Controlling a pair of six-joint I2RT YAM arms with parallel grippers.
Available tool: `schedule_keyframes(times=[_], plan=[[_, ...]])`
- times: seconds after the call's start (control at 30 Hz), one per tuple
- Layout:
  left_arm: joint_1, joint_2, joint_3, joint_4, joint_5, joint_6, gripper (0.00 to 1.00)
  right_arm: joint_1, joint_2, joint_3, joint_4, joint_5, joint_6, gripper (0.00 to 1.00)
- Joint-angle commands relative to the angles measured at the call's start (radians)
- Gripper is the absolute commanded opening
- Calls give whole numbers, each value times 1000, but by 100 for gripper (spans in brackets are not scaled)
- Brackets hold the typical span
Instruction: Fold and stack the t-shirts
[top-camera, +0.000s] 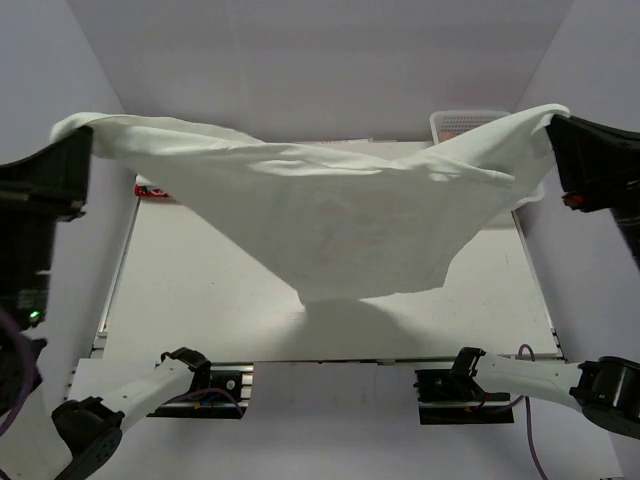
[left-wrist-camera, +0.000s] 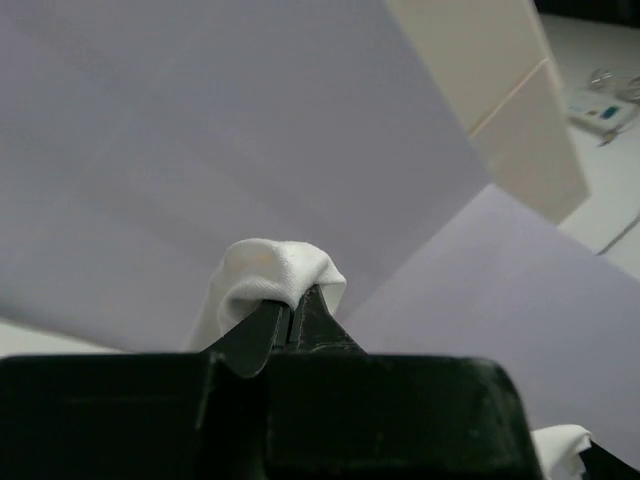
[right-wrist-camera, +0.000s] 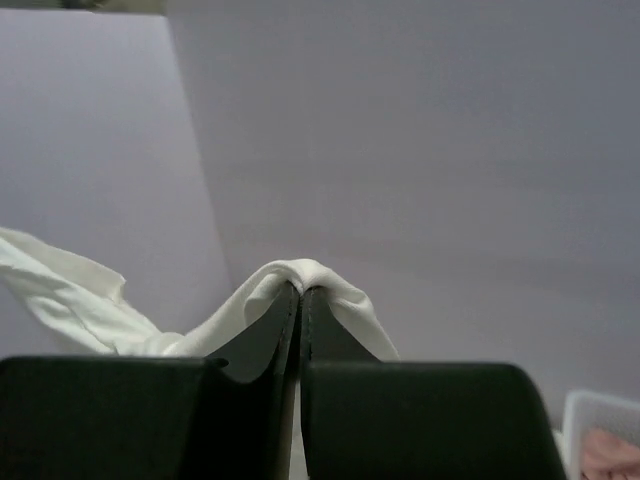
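Observation:
The t-shirt's corner should go by the table's far edge (top-camera: 172, 199) beside the red object. I should move my left gripper down and outward next, then lay the corner there.
A large white t-shirt (top-camera: 340, 215) hangs stretched in the air between my two grippers, sagging to a low point near the table's middle. A faint print shows through its cloth. My left gripper (top-camera: 82, 135) is shut on its left corner, high at the far left; the wrist view shows white cloth (left-wrist-camera: 272, 275) pinched at the fingertips of the left gripper (left-wrist-camera: 292, 300). My right gripper (top-camera: 552, 128) is shut on the right corner, high at the far right; the white cloth (right-wrist-camera: 320, 280) folds over the tips of the right gripper (right-wrist-camera: 300, 290).
A white basket (top-camera: 462, 123) with pink cloth inside stands at the table's back right, partly behind the shirt. A small red object (top-camera: 150, 189) lies at the table's left edge. The white table (top-camera: 200, 290) lies below, with grey walls on three sides.

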Motion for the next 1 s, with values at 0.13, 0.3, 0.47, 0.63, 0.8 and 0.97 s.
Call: schedule_keyframes(times=[0.13, 0.3, 0.47, 0.63, 0.8, 0.97], plan=[[6, 7, 238, -46, 54, -20, 0, -4, -19, 107, 45, -217, -81, 0], [6, 18, 217, -46, 63, -20, 0, -1, 4, 110, 65, -162, -115, 0], [6, 82, 193, -63, 7, -29, 0, 2, 41, 13, 201, 103, -233, 0], [6, 139, 48, -75, -88, -49, 0, 5, 82, -256, 719, 565, -557, 0], [-3, 148, -299, -54, -278, -135, 0, -50, 144, -604, 1138, 631, -787, 0], [6, 226, -601, 63, -343, -239, 0, -232, 297, -775, 1086, 613, -530, 0]])
